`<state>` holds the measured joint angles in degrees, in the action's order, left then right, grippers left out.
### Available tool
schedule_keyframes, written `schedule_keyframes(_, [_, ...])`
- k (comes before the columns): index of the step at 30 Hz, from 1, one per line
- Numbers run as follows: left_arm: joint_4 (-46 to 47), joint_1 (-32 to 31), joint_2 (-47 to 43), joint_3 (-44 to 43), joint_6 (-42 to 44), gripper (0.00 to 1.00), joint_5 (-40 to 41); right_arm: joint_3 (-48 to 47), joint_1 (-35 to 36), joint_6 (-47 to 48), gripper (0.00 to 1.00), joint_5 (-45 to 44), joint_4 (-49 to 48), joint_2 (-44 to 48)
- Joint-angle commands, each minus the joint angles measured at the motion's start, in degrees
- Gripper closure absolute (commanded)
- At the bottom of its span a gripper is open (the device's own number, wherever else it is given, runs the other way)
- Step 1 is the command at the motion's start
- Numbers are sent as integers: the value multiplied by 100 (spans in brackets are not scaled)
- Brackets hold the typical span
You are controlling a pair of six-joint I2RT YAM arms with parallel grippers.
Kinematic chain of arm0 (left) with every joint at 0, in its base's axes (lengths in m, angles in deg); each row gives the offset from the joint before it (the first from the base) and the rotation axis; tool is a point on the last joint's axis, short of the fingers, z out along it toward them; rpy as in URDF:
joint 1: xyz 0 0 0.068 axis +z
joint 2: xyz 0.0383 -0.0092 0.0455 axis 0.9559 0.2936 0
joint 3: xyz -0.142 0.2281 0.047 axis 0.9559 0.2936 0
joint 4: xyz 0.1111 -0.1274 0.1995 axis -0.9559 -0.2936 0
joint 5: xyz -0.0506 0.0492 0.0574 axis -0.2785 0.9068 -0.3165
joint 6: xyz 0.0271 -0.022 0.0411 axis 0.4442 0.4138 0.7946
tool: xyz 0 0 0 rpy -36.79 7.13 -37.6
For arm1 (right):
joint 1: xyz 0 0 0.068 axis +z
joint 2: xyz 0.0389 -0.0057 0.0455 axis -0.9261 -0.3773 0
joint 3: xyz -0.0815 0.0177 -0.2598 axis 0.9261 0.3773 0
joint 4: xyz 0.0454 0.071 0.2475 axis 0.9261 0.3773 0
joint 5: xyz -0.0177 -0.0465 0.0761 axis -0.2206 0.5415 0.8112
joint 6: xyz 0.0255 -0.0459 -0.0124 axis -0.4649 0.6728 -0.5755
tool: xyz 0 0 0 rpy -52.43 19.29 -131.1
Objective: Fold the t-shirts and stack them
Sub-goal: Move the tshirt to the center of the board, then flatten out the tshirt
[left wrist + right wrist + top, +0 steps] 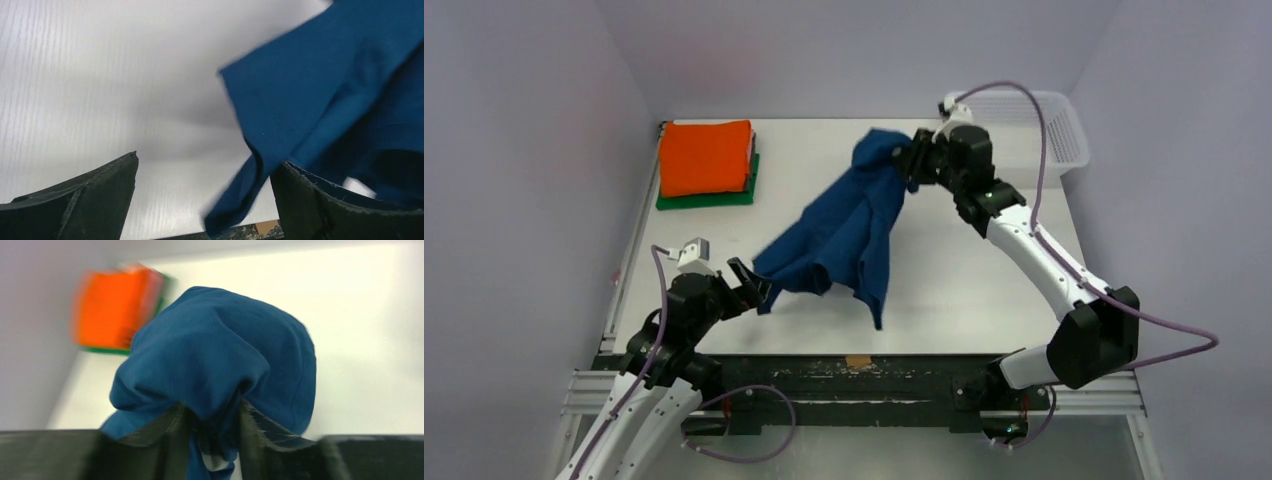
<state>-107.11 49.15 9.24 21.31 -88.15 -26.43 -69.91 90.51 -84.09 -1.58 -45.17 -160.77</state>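
Observation:
The robot's left hand will next go down toward the navy blue t-shirt (849, 235) and close on the hem by the hanging tip (768, 290).
The navy blue t-shirt (849, 235) hangs in loose folds over the middle of the table; its print is hidden. My right gripper (911, 158) is shut on a bunch of it at the top and holds it up; the right wrist view shows the cloth (215, 355) pinched between the fingers. My left gripper (754, 283) is open beside the shirt's lower left corner, with a hanging tip of cloth (250, 185) between its spread fingers, not gripped. The folded orange t-shirt (706, 156) lies on the folded green one (709, 198) at the back left.
A white mesh basket (1044, 125) stands at the back right corner. The table's front edge (864, 362) carries a small brown tape patch. White walls close in the left, back and right sides.

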Motion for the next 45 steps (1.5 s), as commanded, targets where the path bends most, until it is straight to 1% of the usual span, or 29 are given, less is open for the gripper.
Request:
schedule_keyframes(1, [-685,-5,-87,65,-283,0,52,1726,-383,-430,44,-2474,44,265])
schedule_keyframes(2, [-747,-5,-73,90,-300,0,63,1888,-514,-596,39,-2709,239,298])
schedule_keyframes(6, [-687,-4,95,208,-366,0,14,2109,-629,-659,33,-3171,914,636])
schedule_keyframes(9, [-468,-5,400,287,-347,0,-216,2504,-542,-719,28,-3098,1167,1098])
schedule_keyframes(12, [17,-4,860,439,-260,0,-867,3095,-381,-947,25,-2795,1380,1645])
schedule_keyframes(14, [441,-11,1141,637,-221,4,-1447,3529,-330,-1169,25,-2395,1527,2011])
schedule_keyframes(16, [770,-40,1406,788,-218,9,-1731,4005,-262,-1364,24,-2116,1554,2397])
schedule_keyframes(20, [935,-120,1960,950,-274,16,-1645,4663,-17,-1569,25,-1465,1754,3134])
schedule_keyframes(23, [1269,-258,2388,1018,-352,20,-1595,5005,317,-1626,26,-1084,1819,3497])
schedule_keyframes(27, [1706,-466,3042,969,-443,28,-1422,5159,776,-1536,29,-787,1977,3644])
schedule_keyframes(30, [2209,-645,3604,924,-498,33,-1292,5116,1241,-1533,29,-808,2211,3614])
schedule_keyframes(32, [2421,-768,4015,721,-440,39,-1215,5066,1538,-1586,30,-851,2421,3539])
schedule_keyframes(34, [2575,-897,4443,473,-344,51,-1022,5032,1815,-1673,30,-1025,2587,3435])
schedule_keyframes(35, [2682,-979,4661,372,-293,60,-944,5025,1954,-1715,31,-1089,2627,3340])
schedule_keyframes(36, [2732,-1036,4867,262,-277,77,-859,5028,2092,-1750,31,-1146,2650,3258])
schedule_keyframes(37, [2750,-1058,5033,158,-267,97,-810,5023,2209,-1821,31,-1251,2667,3148])
schedule_keyframes(38, [2750,-1068,5155,78,-271,100,-757,5003,2294,-1898,31,-1351,2696,3016])
schedule_keyframes(40, [2792,-1082,5197,54,-279,100,-686,4931,2436,-1930,34,-1503,2730,2742])
schedule_keyframes(42, [2772,-1097,5004,141,-286,100,-441,4804,2595,-1971,34,-1780,2738,2523])
schedule_keyframes(45, [2481,-1095,4570,254,-271,100,-137,4487,2775,-1983,35,-2093,2755,2255])
